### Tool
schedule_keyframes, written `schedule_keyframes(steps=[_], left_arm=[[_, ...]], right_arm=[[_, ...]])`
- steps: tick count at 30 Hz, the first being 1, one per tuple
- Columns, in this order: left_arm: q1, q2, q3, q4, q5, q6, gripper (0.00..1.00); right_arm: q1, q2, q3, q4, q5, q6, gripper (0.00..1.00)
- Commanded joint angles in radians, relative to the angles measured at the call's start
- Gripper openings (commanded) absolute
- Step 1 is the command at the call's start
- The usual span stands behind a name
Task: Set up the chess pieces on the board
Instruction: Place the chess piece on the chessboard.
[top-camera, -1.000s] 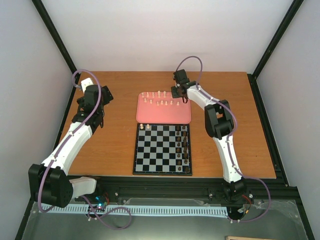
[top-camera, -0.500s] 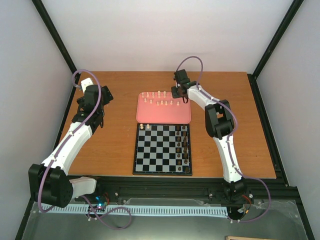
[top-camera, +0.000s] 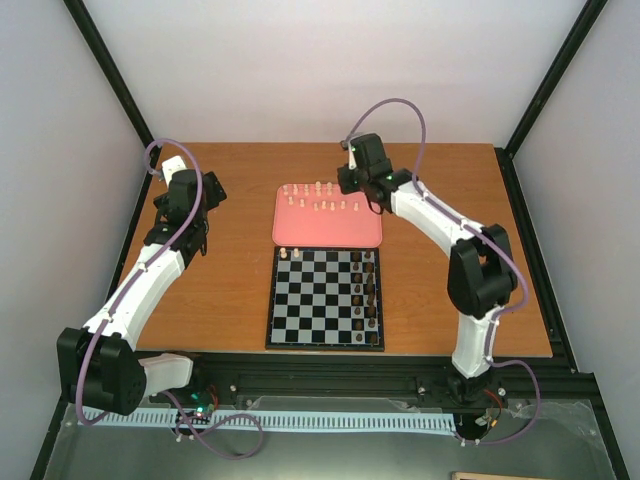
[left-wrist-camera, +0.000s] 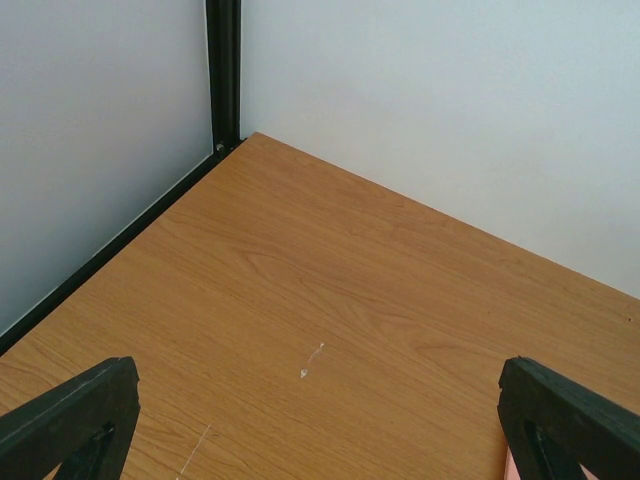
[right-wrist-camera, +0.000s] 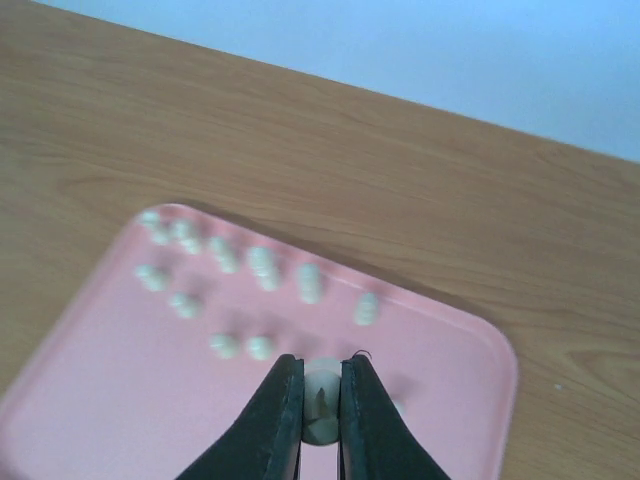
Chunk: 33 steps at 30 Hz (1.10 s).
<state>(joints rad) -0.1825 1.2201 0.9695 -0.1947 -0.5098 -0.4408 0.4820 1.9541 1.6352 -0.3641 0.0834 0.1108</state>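
The board's empty square nearer than the cream corner piece lies left of my right gripper in the top view, so the gripper swings back and down onto it next.
The checked board (top-camera: 325, 300) lies at table centre. Two cream pieces (top-camera: 289, 253) stand at its far left corner; dark pieces (top-camera: 370, 290) fill its right columns. Several cream pieces (top-camera: 322, 197) stand on the pink tray (top-camera: 300, 232), also in the right wrist view (right-wrist-camera: 262, 268). My right gripper (top-camera: 360, 190) hangs over the tray's far right part. In the right wrist view it (right-wrist-camera: 321, 400) is shut on a cream chess piece (right-wrist-camera: 322, 402), held above the tray (right-wrist-camera: 120, 400). My left gripper (top-camera: 205, 190) is open over bare wood at the far left, its fingertips (left-wrist-camera: 70, 420) wide apart.
The tray sits just behind the board. The table's wooden top (top-camera: 220, 290) extends left and right of both. A black frame post (left-wrist-camera: 222, 70) and white walls close the far left corner. The table's front rail (top-camera: 330, 380) runs below the board.
My right arm has swung its elbow out to the right and risen, lifting the cream piece off the tray. The left arm has not moved.
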Motion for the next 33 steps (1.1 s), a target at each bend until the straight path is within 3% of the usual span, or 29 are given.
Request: schedule_keyframes(steps=[1, 8, 16, 33], left_arm=[[-0.002, -0.01, 0.035, 0.011, -0.008, 0.007, 1.0], [-0.002, -0.026, 0.039, 0.001, -0.005, 0.006, 1.0], [-0.002, -0.047, 0.029, -0.006, 0.002, 0.003, 1.0], [-0.002, -0.043, 0.031, -0.005, 0.0, 0.005, 1.0]], right_arm=[[0.116, -0.099, -0.101, 0.053, 0.026, -0.002, 0.03], [0.343, -0.182, -0.225, 0.062, 0.066, 0.03, 0.03], [0.485, -0.183, -0.256, 0.016, 0.068, 0.05, 0.03], [0.532, -0.018, -0.149, -0.06, 0.01, 0.046, 0.03]])
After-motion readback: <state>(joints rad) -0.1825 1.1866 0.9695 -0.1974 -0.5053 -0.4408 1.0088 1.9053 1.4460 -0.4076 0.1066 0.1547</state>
